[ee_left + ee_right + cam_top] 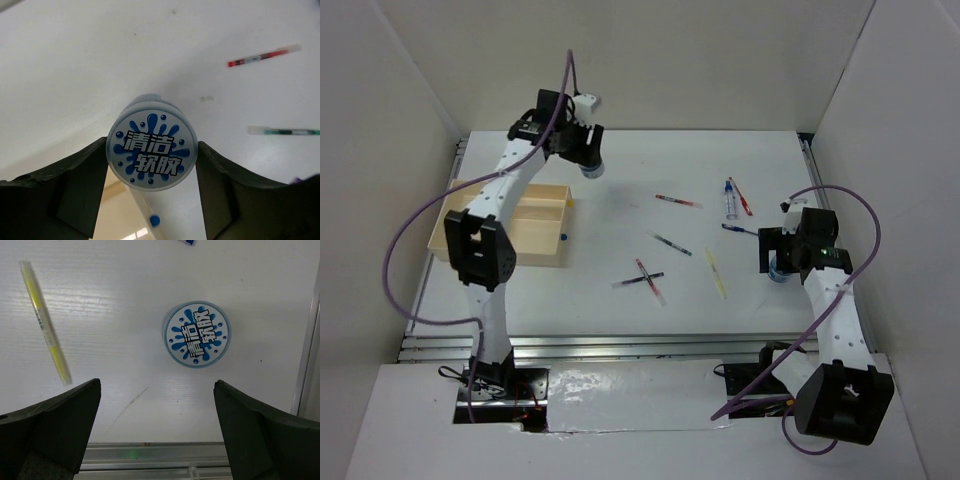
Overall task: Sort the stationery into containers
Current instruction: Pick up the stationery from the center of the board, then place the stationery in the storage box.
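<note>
Next, my left gripper moves back over the tray, then down into the tray's near section (533, 239) (116, 216) beside the blue bit to release the cylinder, since that space is empty.
My left gripper (588, 162) is shut on a round blue-white patterned cylinder (151, 150), held off the table to the right of the tan tray (542, 240). One tray corner (117, 220) shows below the jaws. My right gripper (157, 390) stands open above the table. A second patterned cylinder (196, 334) stands upright just beyond its fingers, untouched. Several pens lie loose mid-table: a red one (677, 200), a green one (672, 244), a pale yellow one (717, 273) and two crossed ones (645, 280).
A clear pen and a red pen (736, 197) lie at the back right, with a blue pen (738, 229) just in front. A small blue bit (563, 237) sits at the tray's right edge. A metal rail (150, 455) runs along the near table edge. White walls enclose the table.
</note>
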Robot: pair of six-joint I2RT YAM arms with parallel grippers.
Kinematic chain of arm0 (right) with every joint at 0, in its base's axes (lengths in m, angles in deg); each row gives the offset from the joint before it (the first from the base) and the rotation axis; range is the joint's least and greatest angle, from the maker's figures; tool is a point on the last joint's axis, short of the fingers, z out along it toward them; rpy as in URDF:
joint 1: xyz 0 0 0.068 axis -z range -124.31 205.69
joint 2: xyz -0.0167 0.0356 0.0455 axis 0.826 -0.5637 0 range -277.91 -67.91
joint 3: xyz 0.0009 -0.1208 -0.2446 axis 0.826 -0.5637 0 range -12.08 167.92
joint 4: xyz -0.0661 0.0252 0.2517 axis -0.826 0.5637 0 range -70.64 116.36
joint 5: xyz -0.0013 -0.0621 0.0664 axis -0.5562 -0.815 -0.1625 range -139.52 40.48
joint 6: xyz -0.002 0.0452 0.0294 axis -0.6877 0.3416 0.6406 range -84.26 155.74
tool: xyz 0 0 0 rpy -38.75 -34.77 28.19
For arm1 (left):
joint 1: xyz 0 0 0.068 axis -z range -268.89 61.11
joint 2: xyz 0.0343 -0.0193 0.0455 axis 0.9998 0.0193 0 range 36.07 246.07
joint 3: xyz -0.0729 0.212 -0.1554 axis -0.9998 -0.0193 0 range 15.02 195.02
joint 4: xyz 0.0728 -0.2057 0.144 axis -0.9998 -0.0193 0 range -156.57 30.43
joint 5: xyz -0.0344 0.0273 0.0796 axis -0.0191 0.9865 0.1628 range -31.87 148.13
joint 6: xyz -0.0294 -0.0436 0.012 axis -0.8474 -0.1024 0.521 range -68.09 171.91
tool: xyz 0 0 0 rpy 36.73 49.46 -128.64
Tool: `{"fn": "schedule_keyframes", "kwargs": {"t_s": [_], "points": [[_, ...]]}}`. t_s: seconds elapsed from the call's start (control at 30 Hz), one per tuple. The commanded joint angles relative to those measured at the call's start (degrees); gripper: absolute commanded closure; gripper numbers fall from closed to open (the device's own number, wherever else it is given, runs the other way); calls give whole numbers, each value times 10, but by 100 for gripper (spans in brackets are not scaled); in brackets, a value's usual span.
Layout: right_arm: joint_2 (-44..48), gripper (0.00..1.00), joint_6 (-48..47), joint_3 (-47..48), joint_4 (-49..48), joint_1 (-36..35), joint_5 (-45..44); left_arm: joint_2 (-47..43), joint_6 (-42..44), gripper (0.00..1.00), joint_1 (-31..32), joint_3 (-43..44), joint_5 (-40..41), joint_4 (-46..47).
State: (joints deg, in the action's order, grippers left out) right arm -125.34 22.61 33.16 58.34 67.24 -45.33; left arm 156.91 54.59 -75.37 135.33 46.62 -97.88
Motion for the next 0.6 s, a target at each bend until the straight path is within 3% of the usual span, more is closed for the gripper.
{"fn": "schedule_keyframes", "kwargs": {"t_s": [0.0,0.23,0.33,0.57], "points": [[14,0,-7,26,18,5,13,-157,0,100,-37,-48,-40,-6],[14,0,-17,28,22,6,21,-345,50,100,-162,-222,-58,-76],[13,0,-17,28,23,6,25,-409,94,100,-212,-338,-55,-77],[0,0,-11,35,26,3,31,-461,108,100,-257,-449,-82,-52]]}}
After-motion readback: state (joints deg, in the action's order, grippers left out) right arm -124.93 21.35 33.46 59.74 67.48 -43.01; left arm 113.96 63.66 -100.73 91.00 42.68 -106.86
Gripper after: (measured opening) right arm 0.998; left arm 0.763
